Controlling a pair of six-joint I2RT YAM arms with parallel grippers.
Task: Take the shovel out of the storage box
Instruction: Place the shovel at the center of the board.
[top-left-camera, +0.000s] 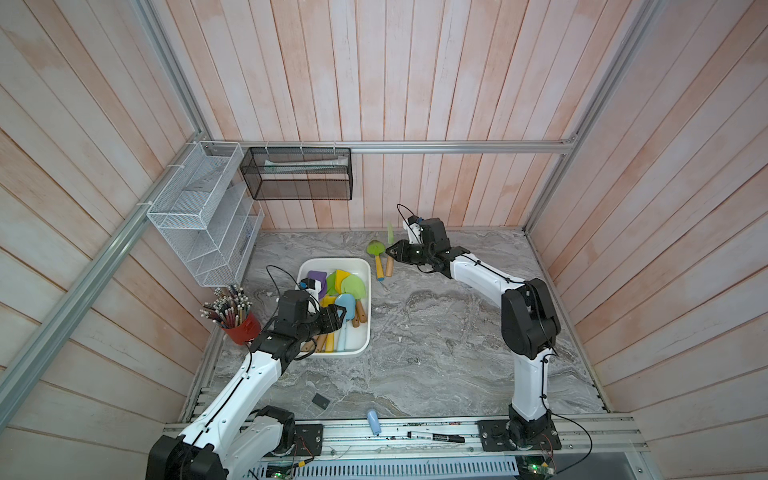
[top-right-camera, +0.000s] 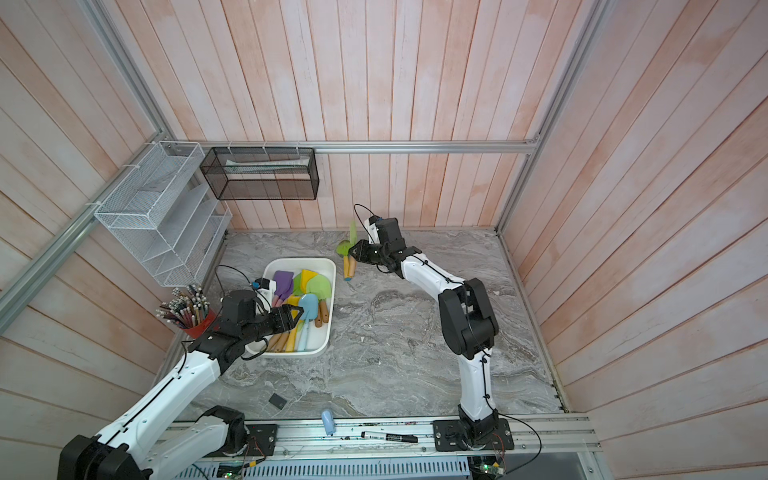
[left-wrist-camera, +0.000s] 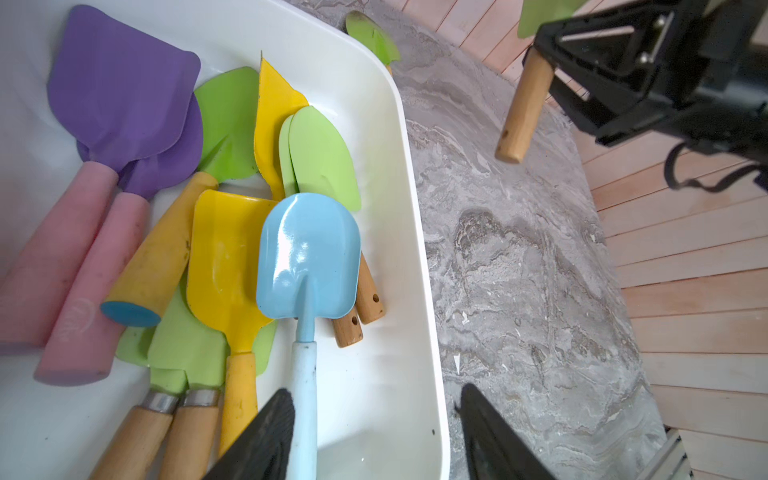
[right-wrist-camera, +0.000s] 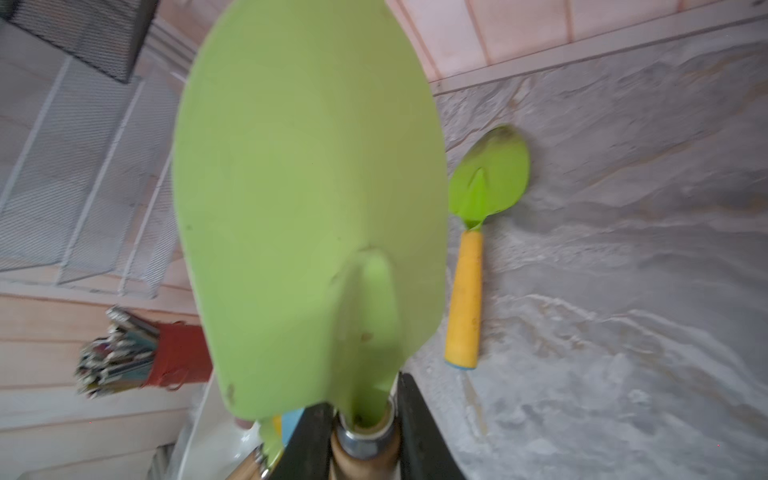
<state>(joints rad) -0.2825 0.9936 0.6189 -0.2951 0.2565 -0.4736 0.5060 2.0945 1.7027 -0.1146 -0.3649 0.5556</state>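
I should next lower my right gripper to the bare tabletop (top-left-camera: 400, 272) (right-wrist-camera: 556, 232) beside the yellow-handled green shovel, which lies below it. I should tilt the light-green shovel's blade flat and let go of the neck.
The white storage box (top-left-camera: 360, 347) (top-right-camera: 326, 332) (left-wrist-camera: 399, 137) holds several toy shovels in purple, yellow, green and light blue. My left gripper (top-left-camera: 338, 313) (top-right-camera: 293, 313) (left-wrist-camera: 374, 436) hangs open over the box's near end. The light-blue shovel (top-left-camera: 345, 305) (left-wrist-camera: 309, 253) lies on top, its handle right beside one finger. My right gripper (top-left-camera: 390, 251) (top-right-camera: 353, 251) (right-wrist-camera: 361, 419) is shut on the neck of a light-green shovel (top-left-camera: 390, 235) (right-wrist-camera: 307, 199) with a wooden handle, held blade up beyond the box. A green shovel with a yellow handle (top-left-camera: 375, 248) (right-wrist-camera: 490, 178) lies on the table beside it.
A red cup of pencils (top-left-camera: 239, 320) stands left of the box. A white wire rack (top-left-camera: 199, 216) and a black mesh basket (top-left-camera: 297, 172) hang on the walls. A small black card (top-left-camera: 321, 401), a blue piece (top-left-camera: 372, 420) and a marker (top-left-camera: 434, 436) lie near the front rail.
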